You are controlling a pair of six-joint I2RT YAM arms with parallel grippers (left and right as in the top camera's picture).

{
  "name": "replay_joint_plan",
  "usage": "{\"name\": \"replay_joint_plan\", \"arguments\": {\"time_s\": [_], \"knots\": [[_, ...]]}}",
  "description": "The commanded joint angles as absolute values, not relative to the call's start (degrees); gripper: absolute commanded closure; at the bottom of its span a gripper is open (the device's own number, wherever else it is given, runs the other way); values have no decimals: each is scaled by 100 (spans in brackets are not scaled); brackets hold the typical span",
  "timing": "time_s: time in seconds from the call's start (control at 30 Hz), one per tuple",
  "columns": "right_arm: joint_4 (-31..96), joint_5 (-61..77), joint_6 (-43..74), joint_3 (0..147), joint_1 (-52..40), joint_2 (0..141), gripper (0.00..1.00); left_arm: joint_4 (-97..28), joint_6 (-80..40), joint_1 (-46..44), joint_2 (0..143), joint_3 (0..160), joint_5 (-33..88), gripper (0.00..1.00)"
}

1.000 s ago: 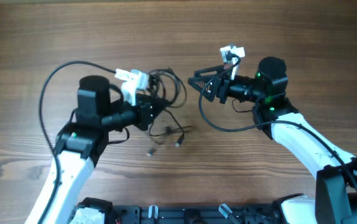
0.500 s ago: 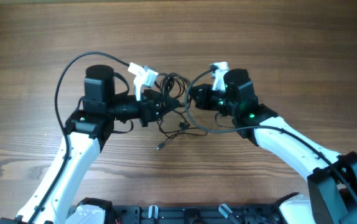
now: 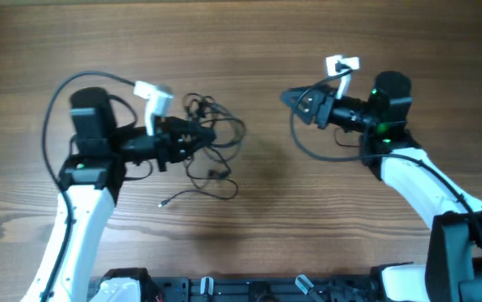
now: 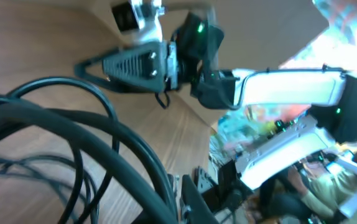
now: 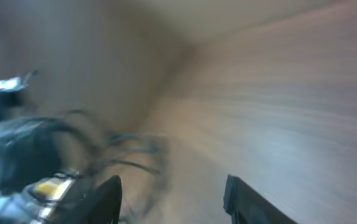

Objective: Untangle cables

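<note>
I need to pull my left gripper to the left and up in the overhead view, then let go of the cables there, because they lie bunched in overlapping loops.
The thin dark cables [image 3: 201,109] lie bunched left of the table's middle. Loose loops trail toward the front and one plug end [image 3: 164,203] lies apart. My left gripper [image 3: 199,134] sits in the bunch and is shut on the cables. In the left wrist view the cables [image 4: 104,143] run close past its finger [image 4: 188,199]. My right gripper [image 3: 293,99] is open and empty, well to the right of the bunch and pointing at it. The right wrist view is blurred. It shows the half-open fingers [image 5: 172,199] and the cables [image 5: 122,155] far off.
A thick black robot cable arcs over the left arm [image 3: 60,101], and another hangs in a loop under the right gripper [image 3: 308,151]. The wooden table [image 3: 249,42] carries nothing else. The robot base [image 3: 224,289] lines the front edge.
Half a second ago both grippers met at the bunch near the middle. Now the left gripper has pulled left with the cables, and the right gripper has drawn back right, empty.
</note>
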State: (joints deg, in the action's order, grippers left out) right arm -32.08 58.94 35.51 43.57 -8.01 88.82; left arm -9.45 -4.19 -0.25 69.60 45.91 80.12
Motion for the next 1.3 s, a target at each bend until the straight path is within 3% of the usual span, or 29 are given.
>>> {"name": "replay_joint_plan", "arguments": {"time_s": [0.0, 0.2, 0.23, 0.33, 0.37, 0.47, 0.73, 0.83, 0.97, 1.1, 1.23, 1.27], "knots": [[-3979, 6547, 4521, 4381, -1299, 8941, 38, -917, -167, -600, 7089, 4609, 7537, 96], [-4066, 6353, 4512, 4381, -2163, 8943, 34, -849, -163, -1153, 7094, 4609, 6910, 96], [-3870, 6042, 4499, 4381, -2241, 8943, 40, -838, -165, -1179, 7094, 4609, 6912, 96], [-2705, 4456, 4386, 4381, -2276, 8945, 89, -683, -169, -1203, 7091, 4609, 7347, 96], [-2130, 3557, 4346, 4381, -2163, 8943, 96, -504, -172, -1140, 7081, 4609, 7787, 96], [-1033, 2762, 4281, 4381, -1417, 8943, 95, -537, -193, -707, 6993, 4609, 8289, 96], [377, 3118, 3284, 4381, 878, 8936, 96, -659, -196, 1063, 6954, 4609, 7968, 96], [373, 3247, 3262, 4381, 1575, 8936, 96, -1194, -395, 1409, 6954, 4609, 6707, 96], [377, 3269, 3479, 4381, 2502, 8936, 96, -1511, -2486, 1428, 6954, 4609, 3732, 96], [373, 3935, 3479, 4381, 3079, 8936, 94, -1424, -4294, 1417, 6958, 4609, 2462, 96], [357, 4552, 3448, 4381, 2923, 8936, 70, -548, -4327, 899, 7111, 4609, 3739, 93], [353, 4619, 3446, 4381, 2775, 8936, 60, -86, -4134, 552, 7192, 4609, 4213, 89]]}}
